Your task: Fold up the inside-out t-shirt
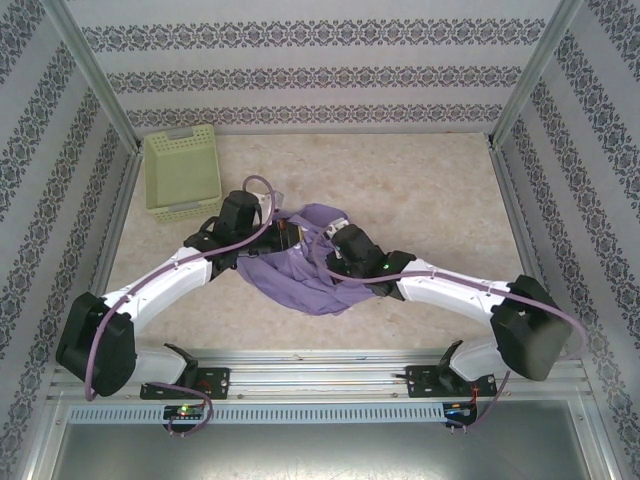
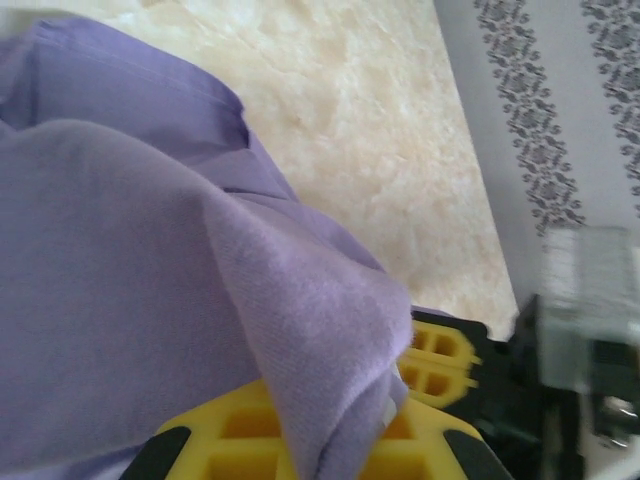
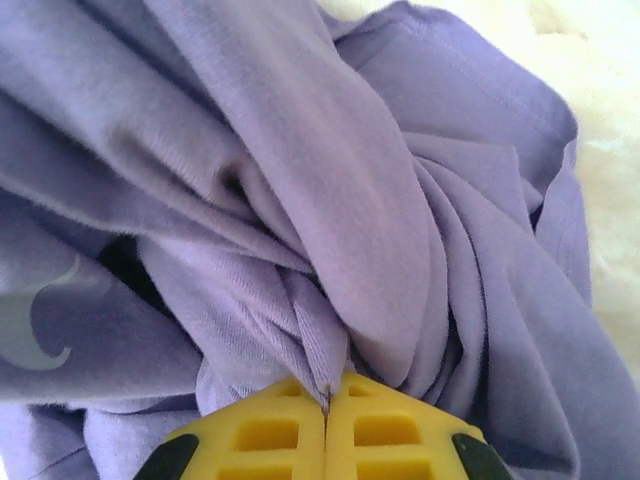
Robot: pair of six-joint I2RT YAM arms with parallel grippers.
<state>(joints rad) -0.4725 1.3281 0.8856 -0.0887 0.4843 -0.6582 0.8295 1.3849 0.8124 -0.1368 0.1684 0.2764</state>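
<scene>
The cloth of the fold lies on the basket's side of my left gripper's fingers, so I need to move my left gripper toward the basket and let go of the fold over the shirt's basket-side part (image 1: 262,268).
The inside-out t-shirt (image 1: 305,275) is a lavender bundle lying on the table between my two arms, with only folds of it gripped. My left gripper (image 1: 272,236) is at its left top, and my right gripper (image 1: 338,256) is at its right side. In the left wrist view the cloth (image 2: 150,260) drapes over the yellow fingers (image 2: 240,440), and the left gripper (image 2: 340,425) is shut on a fold. In the right wrist view the right gripper (image 3: 326,402) is shut, pinching a thin ridge of twisted fabric (image 3: 330,200). A bit of white print (image 3: 30,335) shows at the left.
A pale green basket (image 1: 182,172) stands at the back left of the beige table (image 1: 420,190). Patterned walls with metal posts close in the table on three sides. A metal rail (image 1: 320,380) carries the arm bases at the near edge.
</scene>
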